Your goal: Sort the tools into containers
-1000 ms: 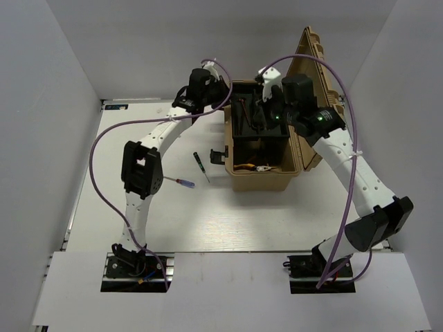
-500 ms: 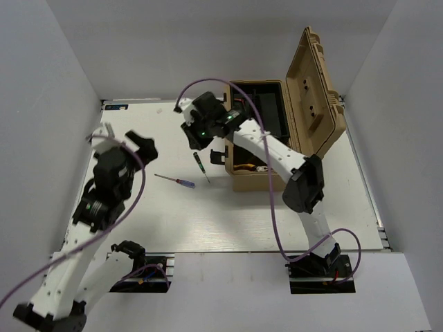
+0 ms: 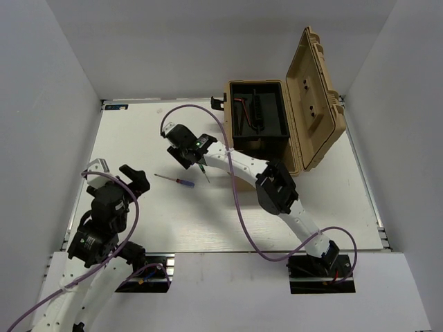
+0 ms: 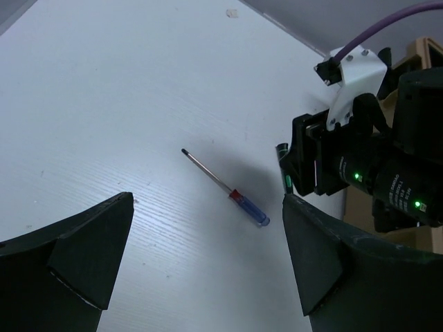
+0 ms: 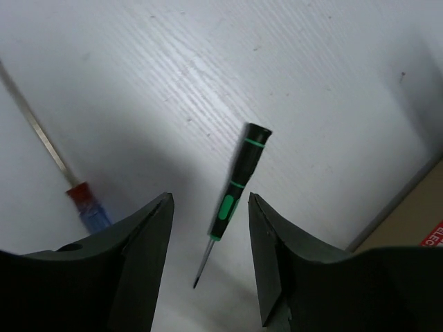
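My right gripper moves down onto the black butt end [image 5: 253,142] of the green-and-black screwdriver [image 5: 237,181] next and closes there, since the handle lies below, between my open fingers.
Two tools lie on the white table. A green-and-black screwdriver [image 3: 203,169] [image 5: 237,181] lies just left of the toolbox, and a red-and-blue screwdriver [image 3: 177,181] [image 4: 235,196] [image 5: 82,200] lies further left. My right gripper [image 3: 194,156] [image 5: 210,207] hangs low over the green one, open, with a finger on either side of the handle and not touching it. My left gripper [image 3: 116,172] [image 4: 208,259] stands wide open and empty, left of the red-and-blue screwdriver. Several dark tools lie in the black tray [image 3: 275,130].
The tan toolbox stands at the back right with its lid [image 3: 315,97] raised. My right arm [image 3: 277,190] stretches across the middle of the table, and its gripper head [image 4: 360,173] shows in the left wrist view. White walls close in the left, back and right sides.
Both grippers have left the toolbox. The right swung down-left to the green screwdriver and opened. The left drew back to the near left and opened wide.
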`<state>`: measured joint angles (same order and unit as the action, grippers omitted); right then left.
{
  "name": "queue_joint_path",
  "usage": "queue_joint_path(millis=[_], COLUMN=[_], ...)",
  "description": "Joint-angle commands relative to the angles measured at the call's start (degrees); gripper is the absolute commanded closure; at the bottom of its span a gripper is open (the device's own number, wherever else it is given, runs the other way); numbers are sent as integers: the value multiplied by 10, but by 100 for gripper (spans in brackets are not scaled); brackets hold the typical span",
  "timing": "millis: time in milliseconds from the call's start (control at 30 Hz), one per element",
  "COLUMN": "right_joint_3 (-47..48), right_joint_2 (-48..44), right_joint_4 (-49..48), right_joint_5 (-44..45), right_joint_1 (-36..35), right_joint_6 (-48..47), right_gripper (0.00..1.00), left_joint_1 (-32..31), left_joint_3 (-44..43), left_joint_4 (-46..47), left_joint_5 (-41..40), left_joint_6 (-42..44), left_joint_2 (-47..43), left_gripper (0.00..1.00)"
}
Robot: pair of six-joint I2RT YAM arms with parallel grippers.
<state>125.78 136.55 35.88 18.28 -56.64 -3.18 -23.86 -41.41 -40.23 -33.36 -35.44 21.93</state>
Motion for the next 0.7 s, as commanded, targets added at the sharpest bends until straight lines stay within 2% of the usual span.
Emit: queue_joint_path(millis=[0,133,667], right_joint_3=[2,-10,2], right_joint_2=[13,30,77], right_joint_4=[-61,-105,-111], right_joint_5=[85,135,98], right_joint_1=[6,6,26], right_joint_6=[-11,-16,6], right_gripper=[46,53,54], left_joint_1=[-3,-3,-3], left_joint_3=[11,21,21], left_joint_4=[-1,5,10], left_joint_5=[13,18,18], left_joint_6=[11,16,21], left_joint_2=[3,3,14], left_gripper=[2,2,2])
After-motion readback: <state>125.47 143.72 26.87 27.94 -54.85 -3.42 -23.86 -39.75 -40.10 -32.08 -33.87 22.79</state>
